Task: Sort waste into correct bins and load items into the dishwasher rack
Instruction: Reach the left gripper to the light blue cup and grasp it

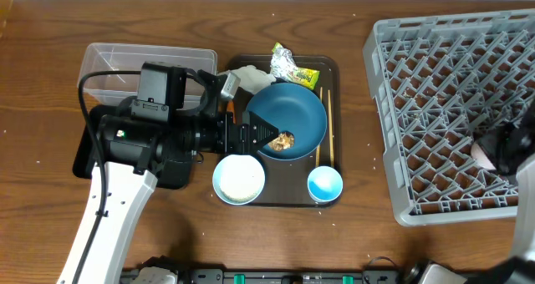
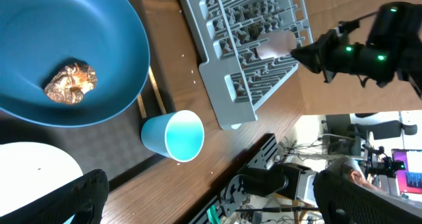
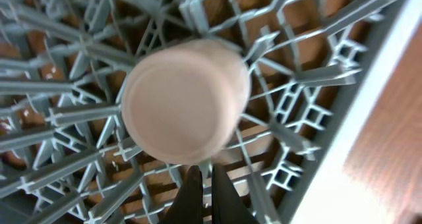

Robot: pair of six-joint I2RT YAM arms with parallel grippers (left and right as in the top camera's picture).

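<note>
The blue cup's opening faces up, so my left gripper should next tilt and come down and back onto the side of the cup's rim by the bowl.
The dark blue dish [image 1: 292, 117] [image 2: 66, 46] sits on the brown tray and holds the brown food lump [image 1: 284, 140] [image 2: 70, 81]. My left gripper [image 1: 261, 136] [image 2: 214, 204] is open and empty at the dish's left rim. In front stand the white bowl [image 1: 238, 180] [image 2: 30, 174] and the blue cup [image 1: 324, 185] [image 2: 175, 136]. The chopsticks [image 1: 328, 121] lie right of the dish. The wrapper [image 1: 290, 68] and napkin [image 1: 247, 77] lie behind it. The pink cup [image 3: 184, 109] [image 1: 481, 153] stands upside down in the grey rack [image 1: 443, 92] [image 3: 59, 99]. My right gripper [image 3: 206, 184] is shut just beside it. The carrot is mostly hidden.
The clear tub [image 1: 146, 63] stands at the back left. The black tray [image 1: 84, 163] lies mostly under my left arm. The brown serving tray [image 1: 284, 203] holds the dishes. The rack [image 2: 250, 46] fills the right side of the table.
</note>
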